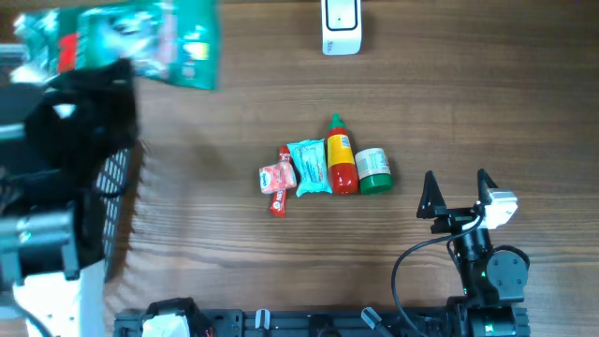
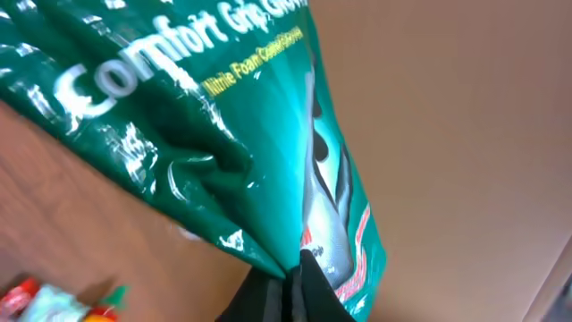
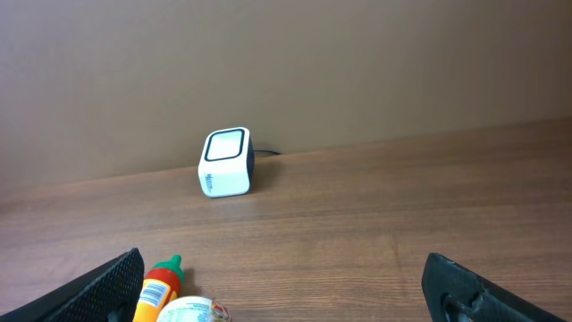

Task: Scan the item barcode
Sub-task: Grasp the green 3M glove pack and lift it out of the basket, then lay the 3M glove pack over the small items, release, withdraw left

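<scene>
The bag hangs lifted beyond the pink and blue packets [image 1: 294, 172] [image 2: 37, 302], so my left gripper will next go to the right in the overhead view and down over the packets.
The item is a glossy green bag [image 1: 140, 42] with white and yellow lettering [image 2: 223, 116]. It is lifted at the table's far left and looks blurred from above. My left gripper [image 2: 290, 291] is shut on a pinched fold at the bag's lower edge. No barcode shows on the bag's visible face. The white scanner [image 1: 341, 26] stands at the back edge, right of the bag, and shows too in the right wrist view [image 3: 225, 163]. My right gripper [image 1: 459, 192] rests near the front right, open [image 3: 286, 284], with nothing between its fingers.
A row of small goods lies mid-table: a pink packet [image 1: 278, 178], a blue packet [image 1: 310, 167], a red sauce bottle [image 1: 341, 164] and a green-lidded jar [image 1: 373, 170]. The left arm's black body [image 1: 75, 159] covers the left side.
</scene>
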Controlling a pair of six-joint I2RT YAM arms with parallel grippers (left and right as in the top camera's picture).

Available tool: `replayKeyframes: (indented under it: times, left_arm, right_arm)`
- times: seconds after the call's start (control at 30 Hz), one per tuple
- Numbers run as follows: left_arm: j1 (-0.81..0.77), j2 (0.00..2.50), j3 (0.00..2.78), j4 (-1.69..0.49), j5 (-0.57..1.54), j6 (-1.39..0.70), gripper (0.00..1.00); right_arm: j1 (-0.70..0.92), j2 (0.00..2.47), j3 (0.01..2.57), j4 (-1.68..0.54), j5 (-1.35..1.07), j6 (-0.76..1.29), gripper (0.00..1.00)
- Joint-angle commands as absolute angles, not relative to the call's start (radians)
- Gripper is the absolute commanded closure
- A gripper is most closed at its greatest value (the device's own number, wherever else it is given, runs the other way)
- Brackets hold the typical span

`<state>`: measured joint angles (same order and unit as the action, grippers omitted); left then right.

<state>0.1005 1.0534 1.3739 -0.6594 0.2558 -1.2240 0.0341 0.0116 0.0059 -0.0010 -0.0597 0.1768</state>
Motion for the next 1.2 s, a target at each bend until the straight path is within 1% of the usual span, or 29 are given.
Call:
replayKeyframes:
  times: [0.0,0.13,0.23,0.3,0.43,0.63,0.87,0.9,0.93,1.0,1.03,1.07,1.13,1.17]
  left_arm:
    - [-0.093,1.108,1.386,-0.655,0.234,-0.876,0.96]
    - [-0.306,1.202,1.386,-0.714,0.221,-0.612,0.96]
    - [-0.403,1.282,1.386,-0.805,0.199,-0.437,0.96]
    - [-0.434,1.335,1.386,-0.875,0.185,-0.383,0.96]
    - [-0.448,1.438,1.37,-0.99,0.17,-0.271,0.96]
    - [-0.448,1.562,1.288,-0.986,0.167,-0.099,0.96]
    - [-0.448,1.66,1.197,-0.894,0.167,-0.097,0.96]
    - [-0.448,1.666,1.196,-0.896,0.167,-0.097,0.9]
    - [-0.448,1.67,1.196,-0.896,0.167,-0.097,0.79]
    - [-0.448,1.672,1.196,-0.898,0.166,-0.097,0.39]
    - [-0.448,1.672,1.196,-0.898,0.166,-0.097,0.22]
    - [-0.448,1.672,1.196,-0.902,0.163,-0.097,0.11]
    - [-0.448,1.672,1.196,-0.906,0.154,-0.097,0.0]
    - [-0.447,1.666,1.196,-0.905,0.142,-0.102,0.0]
  right_arm:
    - [0.036,0.005,0.005,0.001,-0.069,0.159,0.0]
    - [0.036,0.005,0.005,0.001,-0.069,0.159,0.0]
    - [0.036,0.005,0.005,0.001,-0.069,0.159,0.0]
    - [0.036,0.005,0.005,0.001,-0.069,0.159,0.0]
    - [0.036,0.005,0.005,0.001,-0.069,0.159,0.0]
    - [0.036,0.005,0.005,0.001,-0.069,0.159,0.0]
    - [0.036,0.005,0.005,0.001,-0.069,0.159,0.0]
    - [0.036,0.005,0.005,0.001,-0.069,0.159,0.0]
    - [0.036,0.005,0.005,0.001,-0.069,0.159,0.0]
    - [0.036,0.005,0.005,0.001,-0.069,0.159,0.0]
    - [0.036,0.005,0.005,0.001,-0.069,0.159,0.0]
    - [0.036,0.005,0.005,0.001,-0.069,0.159,0.0]
    - [0.036,0.005,0.005,0.001,-0.069,0.159,0.0]
    - [0.036,0.005,0.005,0.001,-0.069,0.159,0.0]
